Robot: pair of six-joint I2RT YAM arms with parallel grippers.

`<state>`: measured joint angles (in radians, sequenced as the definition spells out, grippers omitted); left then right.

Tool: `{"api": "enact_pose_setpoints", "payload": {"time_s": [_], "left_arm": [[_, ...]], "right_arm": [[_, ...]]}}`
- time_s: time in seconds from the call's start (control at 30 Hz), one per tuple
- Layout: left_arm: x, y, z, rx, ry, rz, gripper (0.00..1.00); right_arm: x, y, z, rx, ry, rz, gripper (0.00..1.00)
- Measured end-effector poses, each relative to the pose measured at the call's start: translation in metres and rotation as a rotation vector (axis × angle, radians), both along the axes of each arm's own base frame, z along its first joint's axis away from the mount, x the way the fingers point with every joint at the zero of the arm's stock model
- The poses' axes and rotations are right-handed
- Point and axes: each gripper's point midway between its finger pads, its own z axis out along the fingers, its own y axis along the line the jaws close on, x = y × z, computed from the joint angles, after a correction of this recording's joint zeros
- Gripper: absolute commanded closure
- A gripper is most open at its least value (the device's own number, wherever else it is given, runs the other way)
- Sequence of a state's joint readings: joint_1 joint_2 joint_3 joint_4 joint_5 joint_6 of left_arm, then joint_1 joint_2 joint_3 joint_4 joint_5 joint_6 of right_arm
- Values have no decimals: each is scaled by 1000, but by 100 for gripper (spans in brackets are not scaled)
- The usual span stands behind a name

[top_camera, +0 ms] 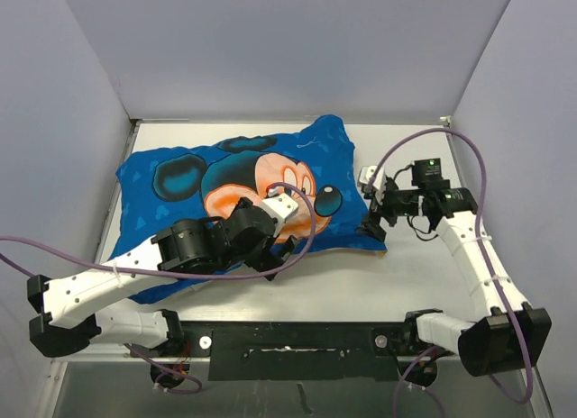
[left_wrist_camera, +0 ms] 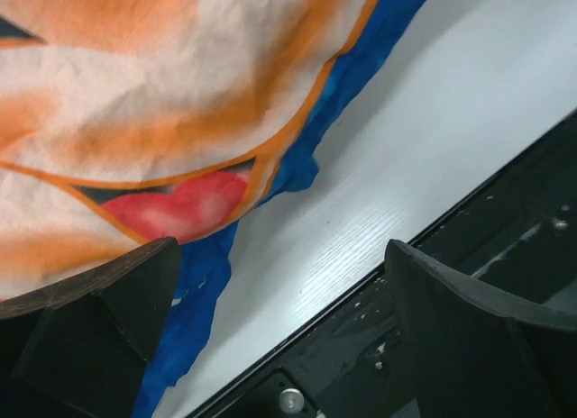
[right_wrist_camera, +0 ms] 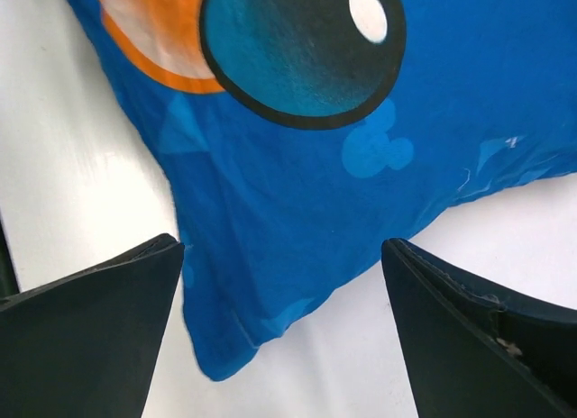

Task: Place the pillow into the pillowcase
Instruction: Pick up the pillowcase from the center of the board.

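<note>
The blue cloth (top_camera: pixel 366 237) (right_wrist_camera: pixel 281 278) beside the case's near corner is under the open fingers of the robot's right gripper, so the right gripper needs to go down onto the cloth next and close there.
The blue pillowcase (top_camera: pixel 180 179) with the Mickey Mouse face lies flat and limp across the white table (top_camera: pixel 397 283). No white pillow shows in any view. My left gripper (top_camera: pixel 285 249) hangs open over the case's near edge. In the left wrist view its jaws (left_wrist_camera: pixel 281 256) stand wide, with only the case's printed mouth and blue hem (left_wrist_camera: pixel 207 274) and bare table between them. My right gripper (top_camera: pixel 371 216) stands open at the case's right end. In the right wrist view its jaws (right_wrist_camera: pixel 282 247) straddle the blue corner (right_wrist_camera: pixel 270 283) without touching it.
A black mounting rail (top_camera: pixel 297 339) runs along the table's near edge and shows close under the left gripper (left_wrist_camera: pixel 505 220). Grey walls close in the left, back and right. Purple cables (top_camera: pixel 478 157) loop over both arms.
</note>
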<state>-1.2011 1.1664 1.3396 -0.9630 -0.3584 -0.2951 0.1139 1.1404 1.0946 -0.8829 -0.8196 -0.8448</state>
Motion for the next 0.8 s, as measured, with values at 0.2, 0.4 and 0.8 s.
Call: {"api": "enact_pose_setpoints", "payload": {"time_s": [0.2,0.4,0.8], "left_arm": [[12,24,-42,218,24,120,2],[19,40,-66,306,46,163,8],[26,11,-54,97,44,37,20]], "right_arm": [[18,-7,-36,-126,32,-59,27],[20,-11,-39,-140,38,-86,90],[27,6,48,-18,-29,-48,100]]}}
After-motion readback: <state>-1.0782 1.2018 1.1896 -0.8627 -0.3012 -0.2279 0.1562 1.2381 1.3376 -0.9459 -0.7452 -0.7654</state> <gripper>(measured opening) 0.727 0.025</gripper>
